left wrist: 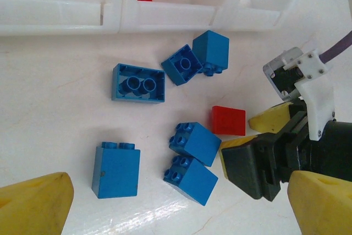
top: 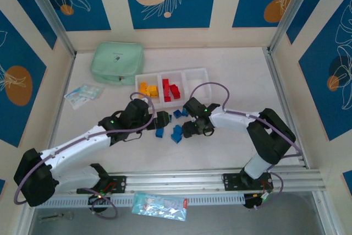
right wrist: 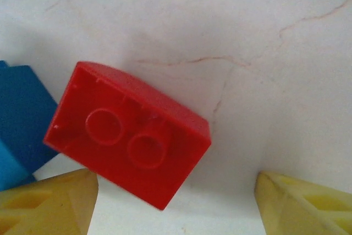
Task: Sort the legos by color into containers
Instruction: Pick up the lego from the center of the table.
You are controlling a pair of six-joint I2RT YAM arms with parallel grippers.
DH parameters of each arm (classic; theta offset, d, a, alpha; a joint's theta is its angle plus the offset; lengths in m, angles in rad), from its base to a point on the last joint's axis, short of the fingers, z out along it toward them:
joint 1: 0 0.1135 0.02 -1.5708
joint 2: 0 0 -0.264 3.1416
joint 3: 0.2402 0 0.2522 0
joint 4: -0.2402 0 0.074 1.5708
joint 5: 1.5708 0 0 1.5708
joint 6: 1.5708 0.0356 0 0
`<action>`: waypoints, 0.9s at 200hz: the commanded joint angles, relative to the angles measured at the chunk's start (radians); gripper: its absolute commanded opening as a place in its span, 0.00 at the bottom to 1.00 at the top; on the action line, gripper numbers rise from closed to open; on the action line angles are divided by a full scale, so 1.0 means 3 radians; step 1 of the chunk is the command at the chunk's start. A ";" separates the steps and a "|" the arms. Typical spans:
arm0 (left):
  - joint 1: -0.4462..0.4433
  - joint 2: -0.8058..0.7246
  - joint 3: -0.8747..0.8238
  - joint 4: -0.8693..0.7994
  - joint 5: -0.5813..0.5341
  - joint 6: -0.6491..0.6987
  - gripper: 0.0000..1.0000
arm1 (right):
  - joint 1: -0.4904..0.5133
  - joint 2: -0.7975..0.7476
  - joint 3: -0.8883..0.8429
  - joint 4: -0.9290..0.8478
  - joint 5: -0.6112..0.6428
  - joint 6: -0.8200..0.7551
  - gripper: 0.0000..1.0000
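Note:
Next, my right gripper shifts outward until its open fingers straddle the hollow red lego [right wrist: 129, 136], because that lego still sits ahead of the fingers, nearer one finger.
The white tray [top: 199, 73] stands at mid table, with yellow-orange legos [top: 148, 89] in its left compartment and red legos [top: 171, 89] in the middle one; its right compartment looks bare. Several blue legos [left wrist: 190, 141] lie loose in front of the tray wall [left wrist: 60, 17]. A red lego [right wrist: 129, 133] lies hollow side up on the table between the tips of my open right gripper [right wrist: 176, 207], nearer the left finger [right wrist: 49, 202] and not clamped. The same red lego [left wrist: 229, 120] sits beside my right gripper [left wrist: 242, 135]. My left gripper [left wrist: 176, 213] hangs wide open over the blue legos, holding nothing.
A mint green pouch [top: 117, 63] lies behind and left of the tray. A clear plastic packet [top: 83, 94] sits at the left, another packet [top: 159, 206] below the metal rail [top: 220, 180] at the near edge. The two grippers are close together.

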 commanded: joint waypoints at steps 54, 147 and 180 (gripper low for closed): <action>-0.0022 -0.0078 0.0015 -0.0120 -0.0153 0.0037 0.99 | -0.0112 0.0365 0.0441 0.0123 0.0277 -0.0047 0.71; -0.0023 -0.0091 0.0028 -0.0138 -0.0197 0.0091 0.99 | -0.0062 0.0291 0.0445 0.0016 0.0166 0.0018 0.32; -0.0013 -0.0034 0.0086 -0.0105 -0.0144 0.0127 0.99 | -0.0031 0.0105 0.0419 -0.0067 0.0177 0.0050 0.24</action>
